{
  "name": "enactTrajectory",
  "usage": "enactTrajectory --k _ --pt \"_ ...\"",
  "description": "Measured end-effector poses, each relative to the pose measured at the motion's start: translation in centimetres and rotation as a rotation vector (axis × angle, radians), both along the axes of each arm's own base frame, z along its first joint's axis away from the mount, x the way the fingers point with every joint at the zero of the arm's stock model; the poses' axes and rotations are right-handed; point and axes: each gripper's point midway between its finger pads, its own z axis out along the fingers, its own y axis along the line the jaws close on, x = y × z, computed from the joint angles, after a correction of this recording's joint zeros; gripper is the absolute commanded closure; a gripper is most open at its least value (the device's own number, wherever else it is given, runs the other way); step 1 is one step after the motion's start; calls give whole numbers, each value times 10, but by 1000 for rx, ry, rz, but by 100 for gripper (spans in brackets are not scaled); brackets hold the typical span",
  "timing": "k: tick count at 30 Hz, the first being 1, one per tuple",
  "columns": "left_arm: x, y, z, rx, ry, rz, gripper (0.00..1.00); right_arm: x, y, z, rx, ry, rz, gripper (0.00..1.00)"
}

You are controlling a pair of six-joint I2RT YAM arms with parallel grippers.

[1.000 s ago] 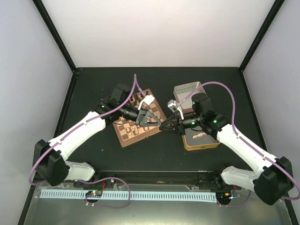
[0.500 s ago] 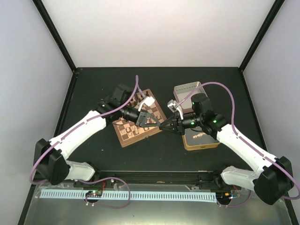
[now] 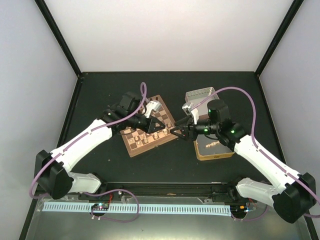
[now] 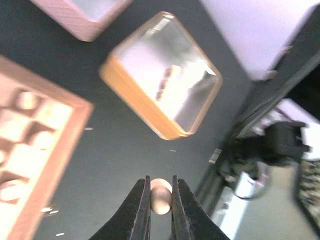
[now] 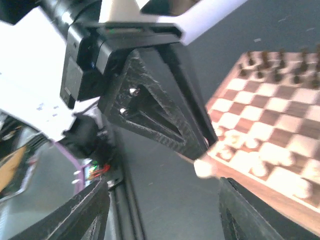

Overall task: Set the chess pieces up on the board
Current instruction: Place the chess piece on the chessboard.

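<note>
My left gripper will next tilt and lower onto the gap among the pale pieces, below and left in the top view.
In the left wrist view my left gripper (image 4: 161, 192) is shut on one pale chess piece (image 4: 161, 196), held between the fingertips above the dark table. In the top view the left gripper (image 3: 164, 131) hangs over the board (image 3: 134, 146) at its right edge, tip to tip with my right gripper (image 3: 177, 131). The right gripper (image 5: 165, 215) stands wide open with nothing between its fingers. Just ahead of it, the same piece (image 5: 204, 167) shows pale at the tip of the left gripper (image 5: 197, 142). The board (image 5: 280, 125) carries pale pieces on its near rows and dark ones at the far edge.
A gold rectangular tin (image 3: 216, 151) lies right of the board with a few pale pieces (image 3: 211, 144) in it. It also shows in the left wrist view as the gold tin (image 4: 112, 80). A pinkish square lid (image 3: 200, 95) sits behind it.
The right gripper has opened and let go of the pale piece. The left gripper has closed on it, so the piece has passed from right to left. Both wrists shifted slightly.
</note>
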Motion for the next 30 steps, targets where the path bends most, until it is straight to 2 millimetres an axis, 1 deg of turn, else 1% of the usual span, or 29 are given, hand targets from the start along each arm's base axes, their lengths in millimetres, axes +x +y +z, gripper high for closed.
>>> enactTrajectory --k 2,5,9,11,14,18,20,23,30 --pt "14 11 -9 75 -58 87 94 9 -4 -1 -21 -13 -68 39" --pt "31 33 -23 184 -134 218 95 28 -13 -9 -72 -12 -194 39" --pt "51 51 -42 307 -179 330 94 51 -28 -23 -129 10 -371 39" --pt "59 54 -55 360 -177 356 94 61 -37 -31 -152 25 -455 39" --pt "70 58 -87 452 -143 382 94 73 -50 -44 -181 58 -578 39" --pt "77 63 -126 556 -90 394 94 81 -63 -56 -204 92 -685 39" --pt "77 65 -138 588 -72 394 94 83 -66 -59 -207 100 -710 39" --pt "80 66 -149 618 -56 396 94 84 -68 -61 -206 113 -726 39" --pt "88 59 -158 623 -47 394 93 86 -66 -63 -195 132 -736 39"
